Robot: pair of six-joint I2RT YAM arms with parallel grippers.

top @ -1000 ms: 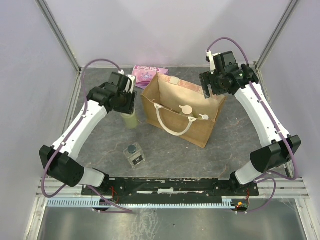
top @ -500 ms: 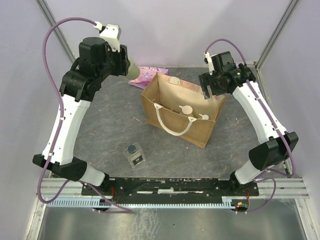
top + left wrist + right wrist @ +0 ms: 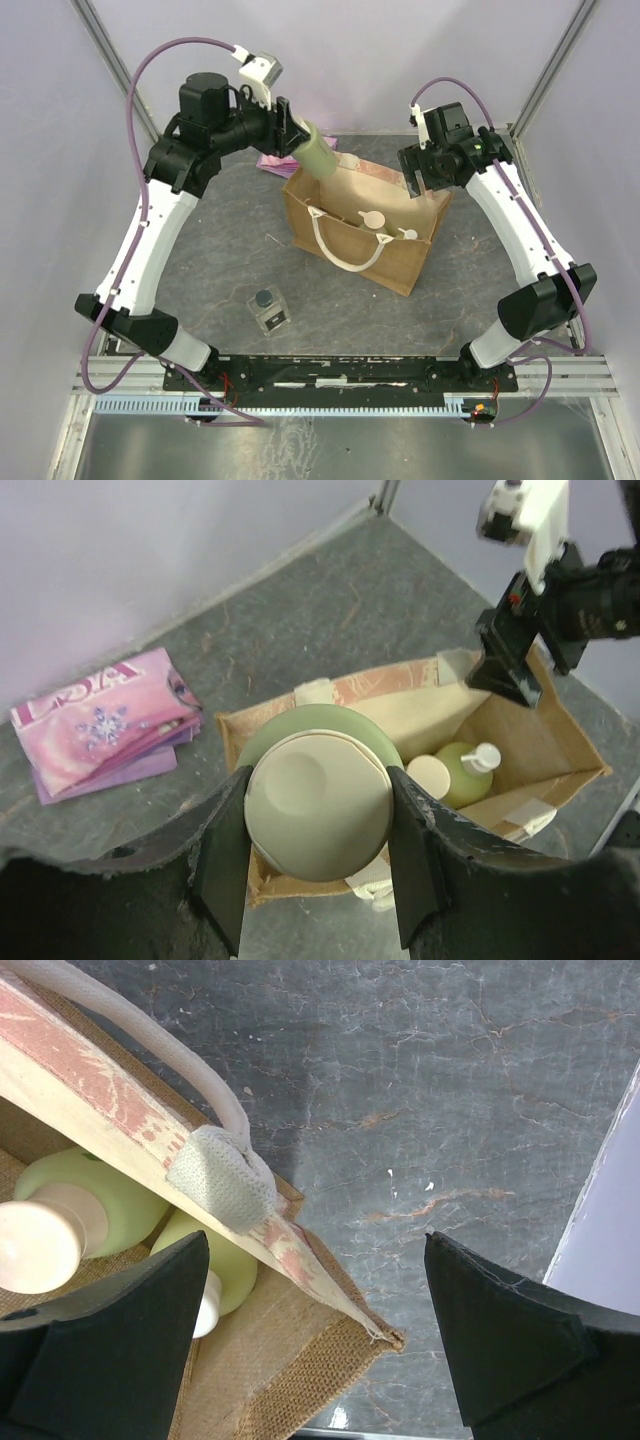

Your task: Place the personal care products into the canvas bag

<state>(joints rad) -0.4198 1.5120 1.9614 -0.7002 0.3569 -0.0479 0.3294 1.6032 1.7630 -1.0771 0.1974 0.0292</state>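
The other two bottles lie farther along, so the robot's left gripper needs to go down past the bag's rim next, into the bag's end (image 3: 325,197) by the folded pink cloth, and let go of the yellow-green bottle.
My left gripper (image 3: 298,138) is shut on a yellow-green bottle (image 3: 319,160) with a cream cap and holds it tilted in the air above the back left corner of the canvas bag (image 3: 392,266). The left wrist view shows the jaws (image 3: 320,852) clamping the bottle (image 3: 318,815) over the open bag (image 3: 388,683). Two more yellow-green bottles lie inside, one cream-capped (image 3: 431,775) and one with a pump top (image 3: 470,768); both also show in the right wrist view (image 3: 95,1205) (image 3: 215,1260). The clear square bottle (image 3: 268,310) stands on the table in front. My right gripper (image 3: 421,178) is open, straddling the bag's back right corner (image 3: 330,1360).
A folded pink cloth (image 3: 100,725) lies on the table behind the bag's left side. The enclosure walls stand close behind and on both sides. The bag's cream rope handle (image 3: 350,262) hangs over its front wall.
My left arm has lifted the yellow-green bottle off the table left of the bag and swung it up and right over the bag's back left corner. The right arm has barely moved.
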